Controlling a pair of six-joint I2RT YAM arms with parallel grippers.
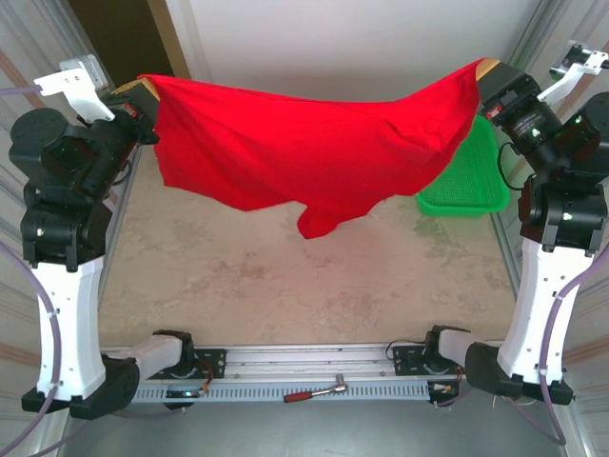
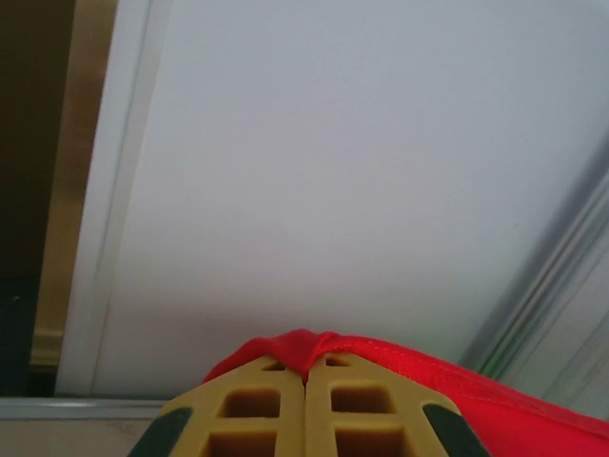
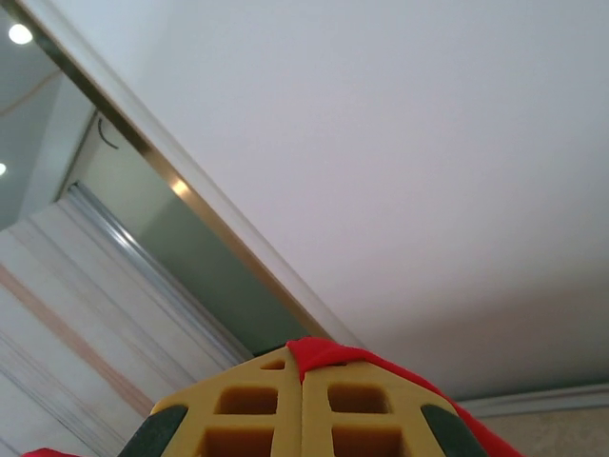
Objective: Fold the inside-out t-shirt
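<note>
My left gripper will move down and back to let go of the t-shirt's corner on the near tabletop, below it toward my base, because that part of the tabletop is bare.
The bright red inside-out t-shirt [image 1: 304, 152] hangs spread in the air across the back of the table, sagging in the middle with one flap drooping lowest. My left gripper [image 1: 145, 90] is shut on its left corner, raised high at the far left. My right gripper [image 1: 485, 69] is shut on its right corner at the far right. In the left wrist view the yellow fingers meet at the gripper tip [image 2: 306, 369] with red cloth [image 2: 304, 345] pinched between them. In the right wrist view the gripper tip [image 3: 301, 360] pinches a red fold [image 3: 328, 352] the same way.
A green mesh basket [image 1: 466, 186] stands at the table's right edge, partly behind the hanging cloth. The beige tabletop [image 1: 285, 276] lies below the shirt. A red-handled tool [image 1: 314, 391] rests on the front rail between the arm bases.
</note>
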